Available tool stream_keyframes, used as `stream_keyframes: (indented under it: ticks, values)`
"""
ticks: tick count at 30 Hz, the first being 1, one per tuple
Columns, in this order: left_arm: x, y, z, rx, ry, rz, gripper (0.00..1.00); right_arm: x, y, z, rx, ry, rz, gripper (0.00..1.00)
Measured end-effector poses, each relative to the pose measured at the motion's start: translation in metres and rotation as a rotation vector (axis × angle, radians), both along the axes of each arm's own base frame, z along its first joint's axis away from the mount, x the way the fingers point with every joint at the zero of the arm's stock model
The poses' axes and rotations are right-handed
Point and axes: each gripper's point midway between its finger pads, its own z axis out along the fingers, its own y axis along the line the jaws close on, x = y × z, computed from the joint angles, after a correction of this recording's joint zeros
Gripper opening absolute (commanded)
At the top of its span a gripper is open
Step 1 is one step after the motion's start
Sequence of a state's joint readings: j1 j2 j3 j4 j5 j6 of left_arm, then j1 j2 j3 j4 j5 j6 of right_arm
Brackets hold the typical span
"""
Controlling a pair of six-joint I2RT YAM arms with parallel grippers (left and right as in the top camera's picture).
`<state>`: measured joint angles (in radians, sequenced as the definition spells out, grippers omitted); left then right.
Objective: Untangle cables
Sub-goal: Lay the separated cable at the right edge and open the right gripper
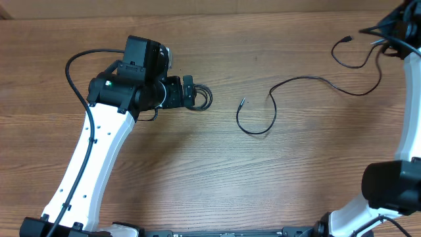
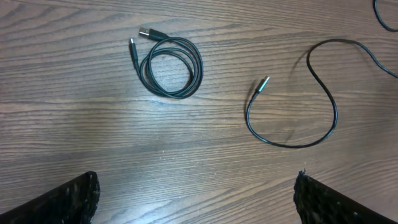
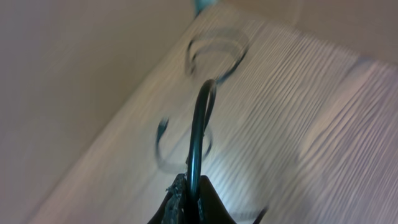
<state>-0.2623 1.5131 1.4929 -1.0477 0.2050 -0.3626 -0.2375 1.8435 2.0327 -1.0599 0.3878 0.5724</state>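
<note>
Next, my right gripper pulls the loose cable to the right in the overhead view and back, then releases it. Another cable end curls close beside the loose cable [image 1: 309,78], hence this move.
A small coiled cable [image 2: 171,65] with a plug end lies flat on the wood table; from overhead the coil [image 1: 204,99] sits just past my left gripper [image 1: 191,92]. The left gripper [image 2: 198,205] is open, its fingers [image 2: 65,202] wide apart over bare wood, well short of the coil. A long loose cable [image 1: 309,78] runs from a free plug end [image 1: 242,102] through a loop and up to the far right. My right gripper [image 3: 191,183], at the table's top right corner [image 1: 395,33], is shut on this cable [image 3: 194,149], which arcs up from its fingers.
The loose cable's loop [image 2: 336,118] lies to the right of the coil, apart from it. Another cable end [image 1: 345,41] curls near the right gripper. The table's back edge [image 1: 210,14] runs along the top. The right wrist view is blurred.
</note>
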Motion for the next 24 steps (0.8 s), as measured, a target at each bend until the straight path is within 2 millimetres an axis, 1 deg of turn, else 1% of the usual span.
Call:
stream_keyframes:
  ticks: [2, 5, 9, 12, 13, 15, 16, 18, 21, 24]
  values:
    - [0.000, 0.000, 0.000, 0.001, -0.001, 0.001, 1.00, 0.001, -0.024, 0.006, -0.036, -0.039, -0.056, 0.04]
    - [0.000, 0.000, 0.000, 0.001, -0.001, 0.001, 1.00, -0.001, -0.065, 0.025, -0.112, -0.098, -0.102, 0.04]
    - [0.000, 0.000, 0.000, 0.001, 0.000, 0.001, 1.00, -0.016, -0.112, 0.047, -0.225, -0.107, -0.136, 0.04]
    - [0.000, 0.000, 0.000, 0.001, 0.000, 0.001, 0.99, -0.026, -0.138, 0.073, -0.290, -0.151, -0.172, 0.04]
    - [0.000, 0.000, 0.000, 0.001, 0.000, 0.001, 1.00, -0.030, -0.148, 0.087, -0.321, -0.184, -0.187, 0.04]
    - [0.000, 0.000, 0.000, 0.001, 0.000, 0.001, 1.00, -0.039, -0.163, 0.105, -0.361, -0.218, -0.214, 0.04]
    - [0.000, 0.000, 0.000, 0.001, 0.000, 0.001, 1.00, -0.046, -0.173, 0.116, -0.384, -0.237, -0.232, 0.04]
    - [0.000, 0.000, 0.000, 0.001, 0.000, 0.001, 1.00, -0.056, -0.186, 0.127, -0.407, -0.253, -0.250, 0.04]
    - [0.000, 0.000, 0.000, 0.001, 0.000, 0.001, 1.00, -0.069, -0.200, 0.129, -0.410, -0.250, -0.262, 0.04]
    - [0.000, 0.000, 0.000, 0.001, 0.000, 0.001, 1.00, -0.065, -0.202, 0.121, -0.395, -0.236, -0.241, 0.04]
